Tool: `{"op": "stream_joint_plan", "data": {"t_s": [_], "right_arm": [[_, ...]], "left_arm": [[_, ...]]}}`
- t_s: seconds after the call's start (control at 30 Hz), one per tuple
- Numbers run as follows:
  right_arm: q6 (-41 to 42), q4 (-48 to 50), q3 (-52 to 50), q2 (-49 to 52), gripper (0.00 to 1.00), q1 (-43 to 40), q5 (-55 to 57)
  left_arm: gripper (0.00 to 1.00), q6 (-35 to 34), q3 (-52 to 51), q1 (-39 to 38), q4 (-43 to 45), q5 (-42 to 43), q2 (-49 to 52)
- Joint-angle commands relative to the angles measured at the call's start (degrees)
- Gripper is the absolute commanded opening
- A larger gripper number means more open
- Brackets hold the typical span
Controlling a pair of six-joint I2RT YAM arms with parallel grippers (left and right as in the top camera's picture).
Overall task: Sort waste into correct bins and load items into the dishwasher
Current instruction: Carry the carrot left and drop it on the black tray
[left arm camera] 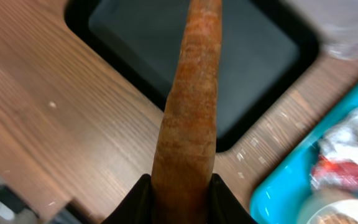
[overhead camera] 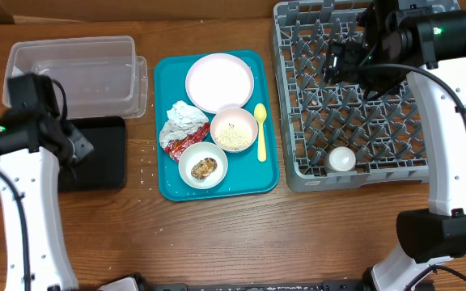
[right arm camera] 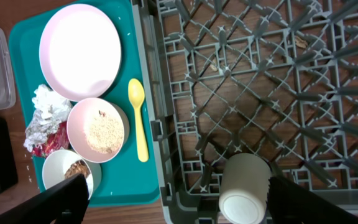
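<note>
My left gripper moves down toward the bare bottom of the black tray (left arm camera: 241, 62) next and releases the brown carrot-like stick there. The tray lies open below the stick.
My left gripper (left arm camera: 180, 193) is shut on the brown carrot-like stick (left arm camera: 188, 112), held above the table at the edge of the black tray (left arm camera: 241, 62); the gripper also shows in the overhead view (overhead camera: 75, 147). My right gripper (right arm camera: 176, 199) is open and empty above the grey dish rack (overhead camera: 298, 105). A white cup (overhead camera: 342, 159) lies in the rack's front part. The teal tray (overhead camera: 168, 186) holds a pink plate (overhead camera: 219, 81), a bowl of rice (overhead camera: 234, 129), a white bowl with a brown lump (overhead camera: 203, 166), a yellow spoon (overhead camera: 260, 132), a crumpled napkin (overhead camera: 186, 117) and a red-and-white wrapper (overhead camera: 183, 144).
The clear plastic tub (overhead camera: 75, 73) stands at the back left, behind the black tray (overhead camera: 103, 153). The rack fills the right side of the table. White crumbs lie on the wood between the black tray and the teal tray.
</note>
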Motion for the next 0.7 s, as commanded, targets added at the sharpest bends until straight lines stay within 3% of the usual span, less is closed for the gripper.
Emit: {"op": "stream_joint_plan", "data": {"t_s": [0.0, 0.23, 0.37, 0.5, 0.67], "right_arm": [[-0.2, 0.3, 0.8, -0.2, 0.95, 0.3, 0.1], [-0.2, -0.3, 0.8, -0.2, 0.95, 0.3, 0.1], [-0.2, -0.5, 0.8, -0.2, 0.95, 0.3, 0.1], [-0.1, -1.2, 0.8, -0.2, 0.95, 0.3, 0.1], [-0.1, -1.2, 0.8, -0.2, 0.95, 0.3, -0.1]], "left_arm": [[0.04, -4.8, -8.8, 2.0, 6.5, -0.6, 0.0], [0.04, -5.2, -23.3, 2.5, 29.2, -0.8, 5.2], [0.06, -5.2, -25.8, 2.5, 36.5, -0.6, 9.0], [0.34, -4.6, -25.7, 2.5, 37.6, 2.0, 12.0], [0.68, 1.1, -22.1, 2.4, 37.1, 6.8, 11.1]]}}
